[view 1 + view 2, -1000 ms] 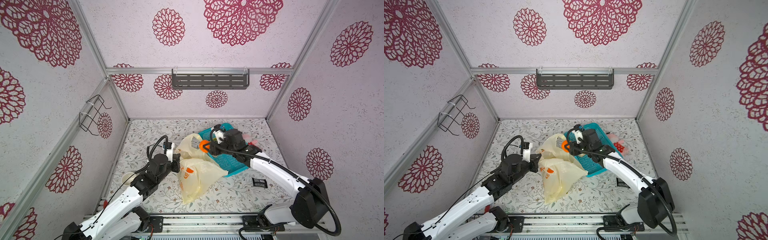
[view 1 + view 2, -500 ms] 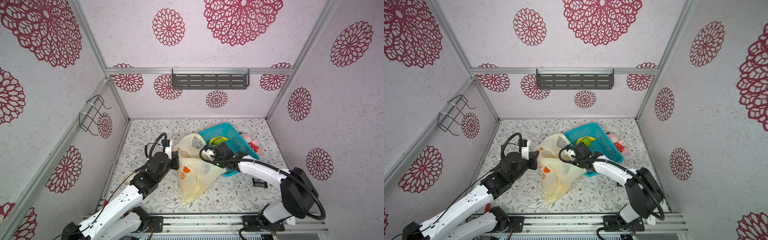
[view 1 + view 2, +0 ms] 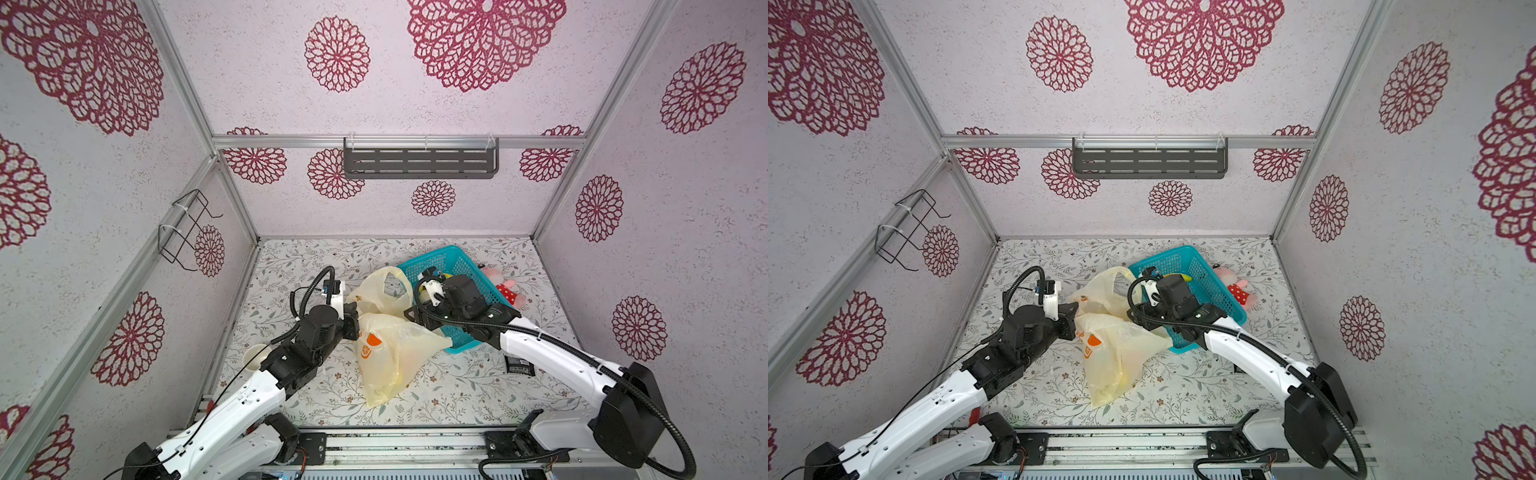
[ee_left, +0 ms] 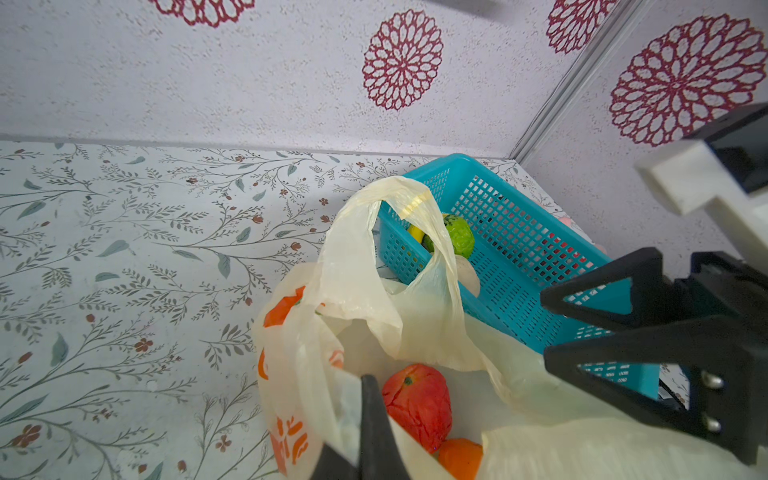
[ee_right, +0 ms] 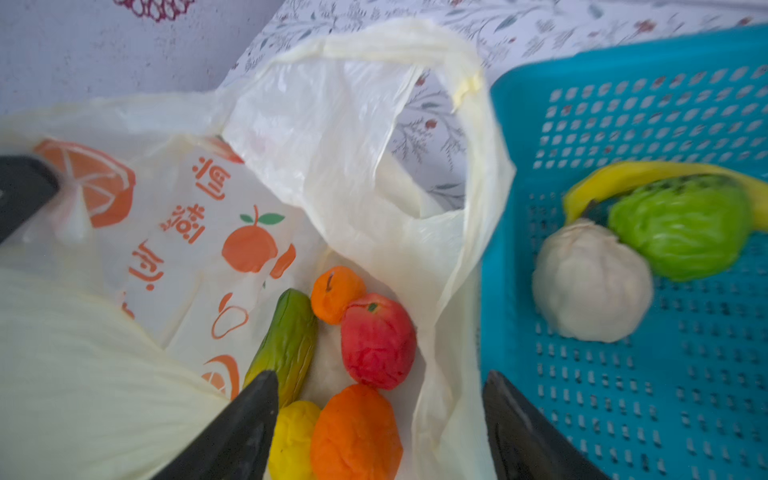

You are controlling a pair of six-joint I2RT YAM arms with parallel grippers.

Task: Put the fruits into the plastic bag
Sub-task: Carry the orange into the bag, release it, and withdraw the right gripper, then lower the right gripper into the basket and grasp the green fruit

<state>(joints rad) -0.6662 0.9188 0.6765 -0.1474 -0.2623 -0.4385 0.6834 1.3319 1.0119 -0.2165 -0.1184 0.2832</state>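
Next, my empty right gripper will move outward over the basket, then down, fingers astride the basket's green fruit (image 5: pixel 680 226), which lies outward and below.
The plastic bag (image 3: pixel 395 345) (image 3: pixel 1117 340) lies left of the basket with its mouth held open. My left gripper (image 3: pixel 353 316) (image 4: pixel 370 415) is shut on the bag's rim. My right gripper (image 3: pixel 411 316) (image 5: pixel 380 374) hangs open over the mouth, holding nothing. Inside the bag lie a red ball (image 5: pixel 378 340), an orange ball (image 5: pixel 355 432), a yellow ball (image 5: pixel 293 436), a small tangerine (image 5: pixel 336 293) and a green-yellow oblong (image 5: pixel 286 340). A cream ball (image 5: pixel 590 282), a green ball (image 5: pixel 681 228) and the banana (image 5: pixel 623 176) rest in the basket.
The turquoise mesh basket (image 3: pixel 457 266) (image 5: pixel 623 395) touches the bag's right side. A pink plush toy (image 3: pixel 505 286) lies to the right of it. A white cup (image 3: pixel 255 357) stands by the left arm, and a small black item (image 3: pixel 519 365) lies under the right arm.
The right gripper carried an orange ball from above the basket down to the bag's mouth and opened; the ball now lies in the bag. The left gripper kept its hold.
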